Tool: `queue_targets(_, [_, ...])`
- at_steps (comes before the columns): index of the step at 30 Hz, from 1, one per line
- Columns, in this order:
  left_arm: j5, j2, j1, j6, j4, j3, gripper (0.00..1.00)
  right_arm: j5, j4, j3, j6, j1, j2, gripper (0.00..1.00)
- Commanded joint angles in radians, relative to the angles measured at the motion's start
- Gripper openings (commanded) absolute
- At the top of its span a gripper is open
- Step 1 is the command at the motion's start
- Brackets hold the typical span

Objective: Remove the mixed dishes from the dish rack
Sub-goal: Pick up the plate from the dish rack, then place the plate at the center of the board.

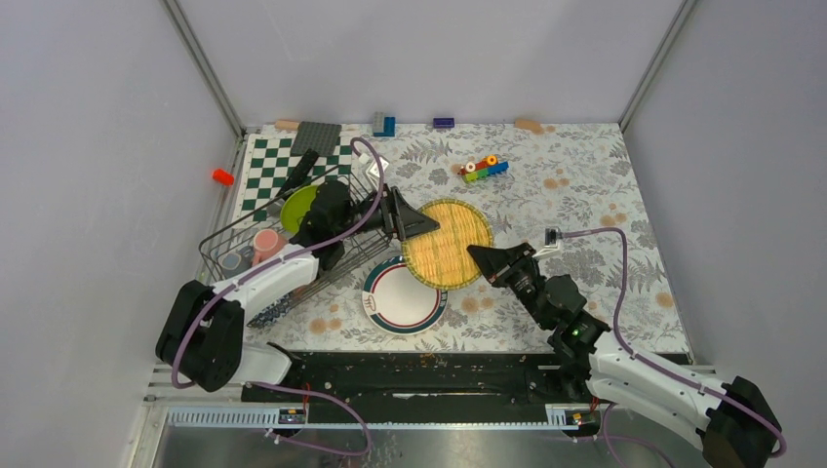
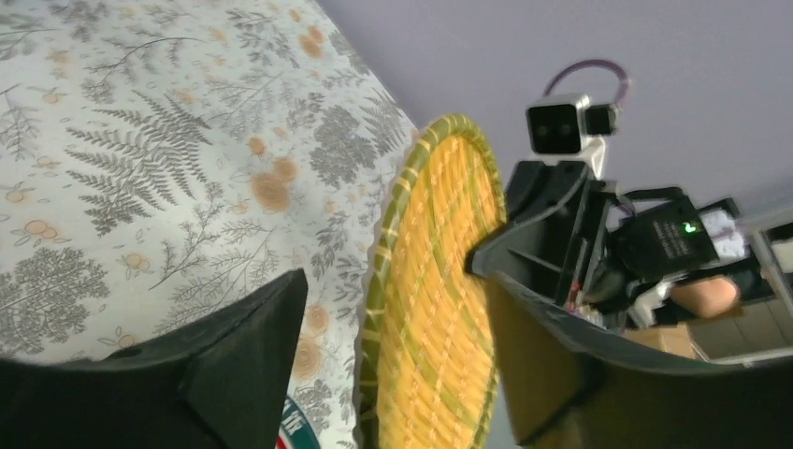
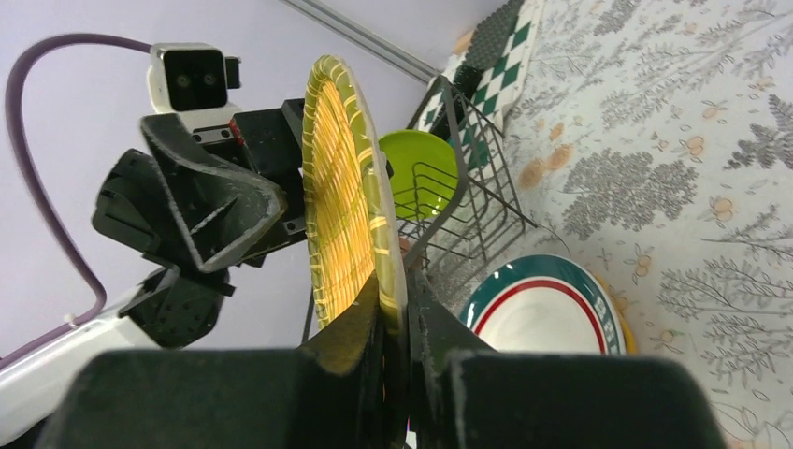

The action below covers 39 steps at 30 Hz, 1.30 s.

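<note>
Next I will bring the yellow woven plate (image 1: 447, 242) down with my right gripper back and to the left in the top view, onto the white plate's empty side.
My right gripper (image 1: 485, 258) (image 3: 397, 318) is shut on the near rim of the yellow woven plate (image 1: 447, 242) (image 3: 341, 187) (image 2: 439, 281), holding it off the table. My left gripper (image 1: 414, 222) (image 2: 393, 309) is open, its jaws standing wide on either side of the plate's opposite rim. The white plate with the green-and-red rim (image 1: 402, 295) (image 3: 547, 323) lies flat on the table below. The black wire dish rack (image 1: 219, 249) (image 3: 477, 206) at the left holds the lime-green plate (image 1: 297, 207) (image 3: 421, 173) and a pink cup (image 1: 265, 241).
A green-and-white chequered board (image 1: 268, 166) lies behind the rack. Coloured toy bricks (image 1: 485, 169) sit at the back middle, with more bricks (image 1: 384, 124) along the back wall and a red piece (image 1: 223, 176) at the left wall.
</note>
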Motion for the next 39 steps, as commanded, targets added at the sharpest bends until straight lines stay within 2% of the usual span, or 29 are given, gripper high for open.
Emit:
queue_targets(1, [-0.13,-0.064,-0.006,0.116,-0.11,0.03,0.94,0.047,-0.012,0.018,0.014,0.006,-0.044,0.0])
queue_targets(2, [-0.166,-0.082,-0.005,0.135,-0.139,0.027,0.98,0.054,-0.027,0.014,0.016,0.005,-0.056,0.0])
queue_targets(6, [-0.365,-0.174,-0.006,0.204,-0.273,0.01,0.99,0.07,-0.097,0.004,0.011,0.005,-0.115,0.0])
queue_targets(10, [-0.611,-0.286,-0.005,0.246,-0.353,-0.028,0.99,0.071,-0.306,0.053,-0.017,0.006,-0.145,0.0])
queue_targets(14, [-0.853,-0.385,-0.006,0.262,-0.424,-0.065,0.99,0.045,-0.5,0.125,-0.048,0.005,-0.109,0.0])
queue_targets(18, [-1.014,-0.452,-0.006,0.262,-0.469,-0.094,0.99,-0.047,-0.539,0.167,-0.071,0.005,-0.041,0.0])
queue_targets(27, [-1.111,-0.478,-0.005,0.268,-0.5,-0.113,0.99,-0.258,-0.501,0.28,-0.067,0.005,0.244,0.0])
queue_targets(34, [-1.096,-0.455,-0.005,0.275,-0.509,-0.102,0.99,-0.402,-0.436,0.349,-0.066,0.005,0.467,0.04])
queue_targets(39, [-1.104,-0.453,-0.006,0.28,-0.513,-0.103,0.99,-0.462,-0.387,0.375,-0.067,0.006,0.564,0.1])
